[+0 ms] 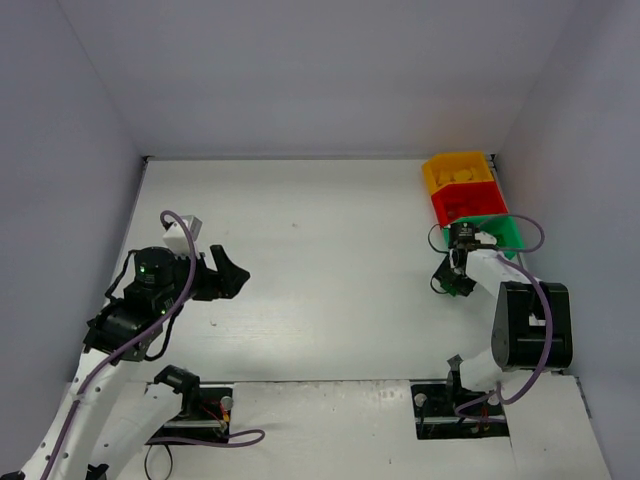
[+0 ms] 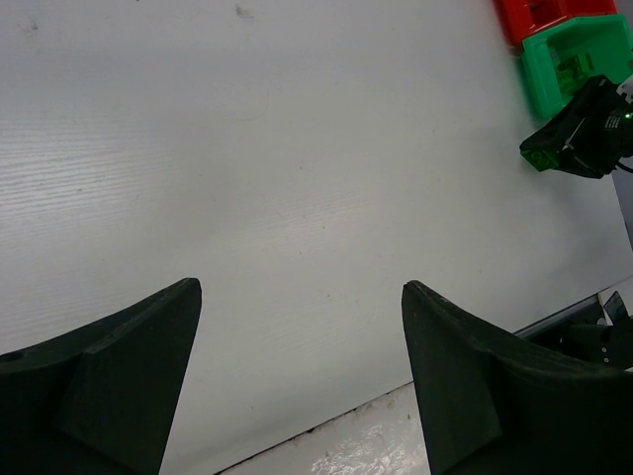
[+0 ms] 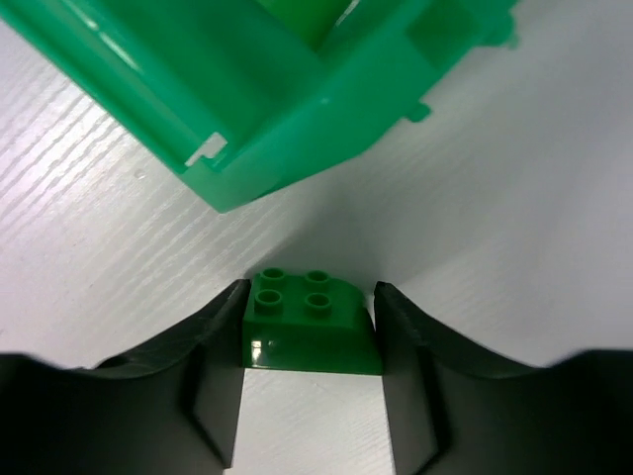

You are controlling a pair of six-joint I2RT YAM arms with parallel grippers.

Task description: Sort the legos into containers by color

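Note:
I should lift my right gripper above the green container's rim next and move it outward over the container's open inside to release the lego, because the lego I am holding matches the container's color.
A green lego (image 3: 312, 322) with four studs rests on the white table just in front of the green container (image 3: 267, 148). My right gripper (image 3: 309, 307) is shut on it, a dark finger pressed against each side. From above, the right gripper (image 1: 460, 283) sits low beside the green container (image 1: 515, 235), with the red container (image 1: 437, 207) and the yellow-orange container (image 1: 430, 172) in a row behind it. Legos lie inside the bins. My left gripper (image 2: 302, 297) hovers open over bare table at the left, holding nothing.
The three containers stand against the right wall at the back. The enclosure walls close in the table on the left, back and right. In the left wrist view the right gripper (image 2: 579, 139) shows far off, by the green container (image 2: 539, 84) and red container (image 2: 514, 20).

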